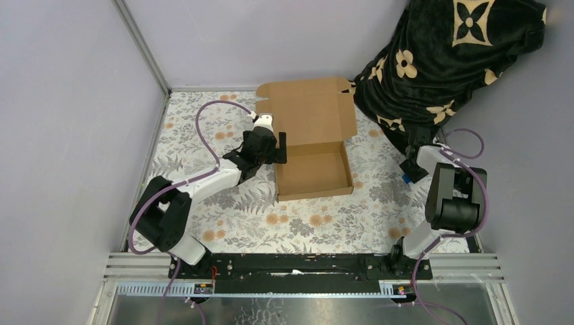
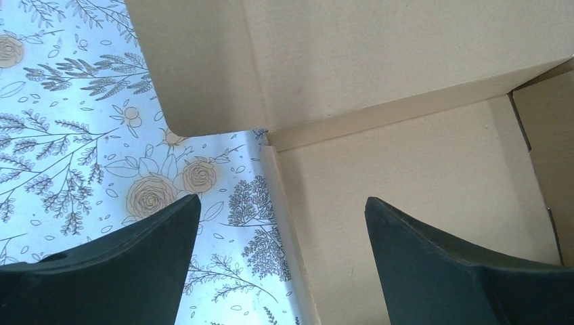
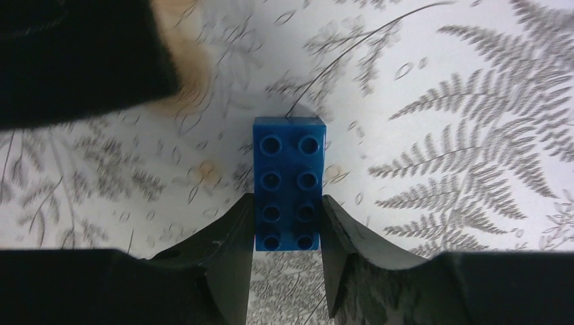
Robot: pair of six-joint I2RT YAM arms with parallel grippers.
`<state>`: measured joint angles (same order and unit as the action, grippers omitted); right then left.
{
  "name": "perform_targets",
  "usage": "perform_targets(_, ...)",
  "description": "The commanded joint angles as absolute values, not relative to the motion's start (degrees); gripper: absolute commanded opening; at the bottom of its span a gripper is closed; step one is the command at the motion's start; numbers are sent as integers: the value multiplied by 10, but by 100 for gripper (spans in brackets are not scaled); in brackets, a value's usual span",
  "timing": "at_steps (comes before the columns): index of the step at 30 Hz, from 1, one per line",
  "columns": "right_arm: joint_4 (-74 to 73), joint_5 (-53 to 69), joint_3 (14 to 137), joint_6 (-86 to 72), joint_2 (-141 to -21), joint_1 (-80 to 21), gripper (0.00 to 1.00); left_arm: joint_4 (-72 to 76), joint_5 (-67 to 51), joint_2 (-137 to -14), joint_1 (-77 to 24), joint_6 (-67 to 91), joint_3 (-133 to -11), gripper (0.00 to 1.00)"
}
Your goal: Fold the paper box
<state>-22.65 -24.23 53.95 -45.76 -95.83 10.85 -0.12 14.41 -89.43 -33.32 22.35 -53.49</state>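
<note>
My right gripper lifts the blue brick [image 3: 289, 166] next and carries it across the cloth over the bottom of the open, empty tray.
The paper box [image 1: 315, 172] of brown cardboard sits mid-table as a shallow tray, its lid [image 1: 308, 112] standing up at the far side. My left gripper [image 1: 279, 150] is open at the tray's left wall. In the left wrist view the left gripper [image 2: 282, 198] straddles that wall [image 2: 288, 223], one finger outside over the cloth and one over the tray floor. Neither finger touches the wall. My right gripper [image 1: 409, 175] is at the table's right side. Its fingers [image 3: 288, 198] are shut on a small blue brick [image 3: 289, 166] held just above the cloth.
A black blanket with tan flower shapes [image 1: 447, 54] is heaped at the back right, just beyond the right gripper, and its edge [image 3: 74, 54] shows in the right wrist view. Grey walls close in the left, back and right. A floral cloth [image 1: 216, 203] covers the table.
</note>
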Motion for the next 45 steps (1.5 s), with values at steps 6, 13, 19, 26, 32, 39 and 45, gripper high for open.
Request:
perform_targets(6,-182,-195,529,-323,-866,-25,11,-48,177,-840,-330,230,-553,98)
perform_targets(13,-193,-198,569,-231,-776,-120,12,-78,192,-785,-330,241,-541,98)
perform_targets(19,-207,-78,618,-157,-794,-181,15,-96,201,-765,-330,246,-544,98)
perform_targets(26,-193,-10,643,-112,-840,-254,14,-108,208,-757,-330,257,-541,98)
perform_targets(32,-185,-2,664,-95,-897,-310,24,-112,215,-761,-330,262,-539,99)
perform_targets(39,-175,-19,661,-99,-911,-323,72,-114,215,-761,-330,267,-537,99)
perform_targets(45,-186,-20,663,-97,-899,-324,75,-115,215,-758,-331,268,-531,98)
